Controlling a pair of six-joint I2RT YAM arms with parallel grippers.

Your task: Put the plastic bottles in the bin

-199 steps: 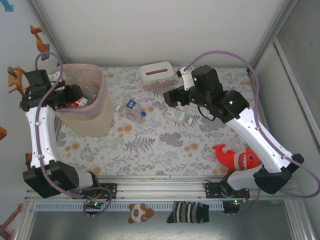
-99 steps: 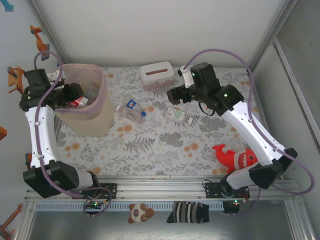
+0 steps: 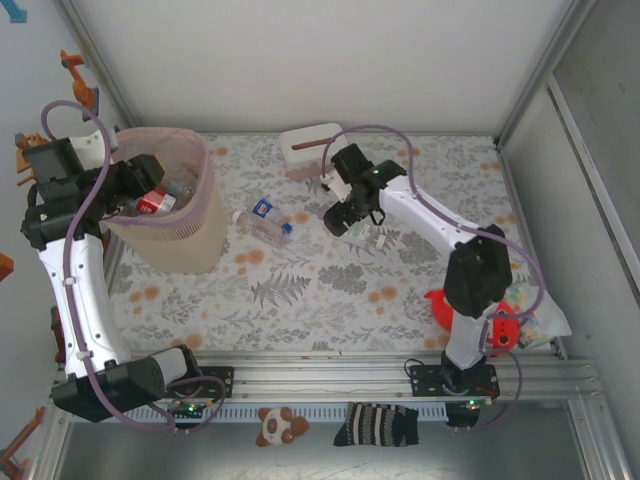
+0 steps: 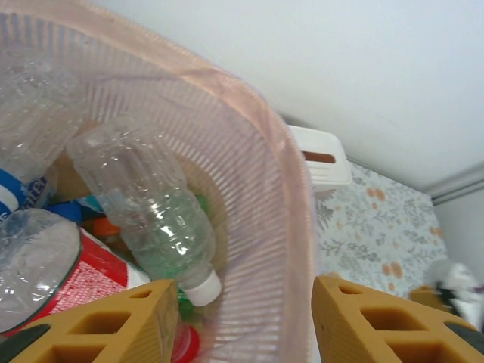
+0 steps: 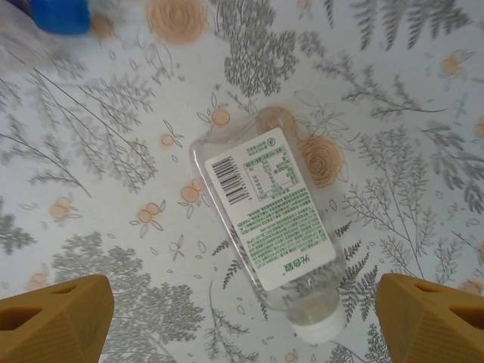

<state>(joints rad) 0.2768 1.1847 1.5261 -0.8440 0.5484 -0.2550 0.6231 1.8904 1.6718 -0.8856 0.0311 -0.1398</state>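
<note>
My right gripper is open above the white-labelled bottle [image 3: 358, 232] [image 5: 265, 219], which lies at a slant below the fingers. So it will go down and turn in line with the bottle next, then close across the bottle's body.
The bin [image 3: 190, 240] stands at the far left, with several plastic bottles inside. In the left wrist view a clear bottle with a white cap [image 4: 151, 212] and a red-labelled one [image 4: 68, 280] lie in the bin [image 4: 257, 151]. My left gripper [image 3: 133, 182] [image 4: 242, 325] hovers open over the bin's mouth, with nothing between its fingers. On the table lie a blue-labelled bottle [image 3: 262, 220] and a white-labelled bottle [image 3: 358, 232] [image 5: 265, 219]. My right gripper [image 3: 345, 213] [image 5: 242, 325] hangs open just above the white-labelled one, a finger on each side and clear of it.
A white tissue box [image 3: 310, 148] stands behind the right gripper. The red plush shark [image 3: 478, 315] lies at the near right beside the right arm's base. A blue cap [image 5: 60, 15] shows at the top left of the right wrist view.
The left gripper's jaws have widened over the bin and the arm has drawn back to the left. The right arm has swung left and come down over the white-labelled bottle.
</note>
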